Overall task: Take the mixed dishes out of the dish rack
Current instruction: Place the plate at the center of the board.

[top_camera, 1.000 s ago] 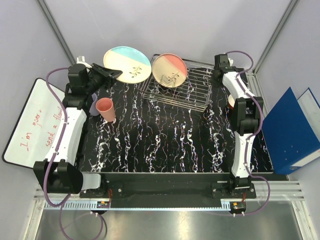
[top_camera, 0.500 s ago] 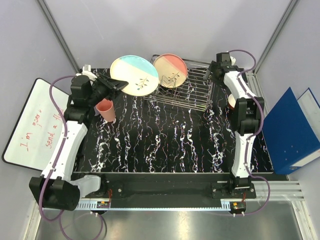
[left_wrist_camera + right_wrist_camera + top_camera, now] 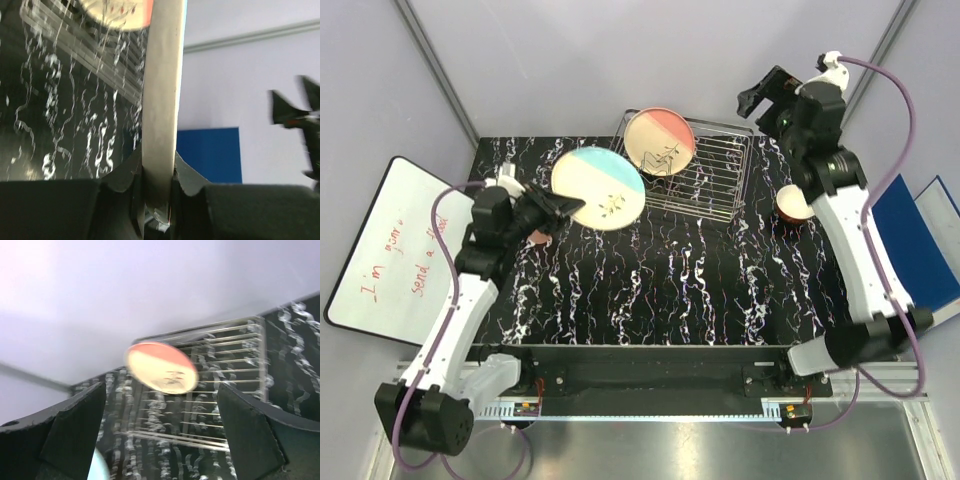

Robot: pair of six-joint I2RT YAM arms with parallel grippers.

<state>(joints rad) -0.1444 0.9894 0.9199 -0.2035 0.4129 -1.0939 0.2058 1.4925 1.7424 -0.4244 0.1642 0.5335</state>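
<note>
I need to lower the cream and blue plate to my left gripper's right in the top view and release it, as empty tabletop lies below there, before the rack.
My left gripper (image 3: 558, 208) is shut on the rim of the cream and blue plate (image 3: 599, 188) and holds it above the table, left of the dish rack (image 3: 715, 190). In the left wrist view this plate (image 3: 160, 100) stands edge-on between the fingers (image 3: 122, 175). The cream and pink plate (image 3: 660, 141) leans upright in the rack's back left part. My right gripper (image 3: 762, 100) hangs open and empty, high above the rack's back right corner; its view looks down on the pink plate (image 3: 162, 367) and the rack (image 3: 227, 395). A small red bowl (image 3: 792, 203) sits right of the rack.
A whiteboard (image 3: 380, 250) with red writing lies off the table's left edge. Blue binders (image 3: 925, 250) stand at the right. A pink cup (image 3: 533, 237) shows partly behind my left arm. Grey walls close in the back.
My left arm has carried the blue plate rightward and nearer, out over the table. My right arm has risen from the rack's back right corner, and its gripper has opened.
</note>
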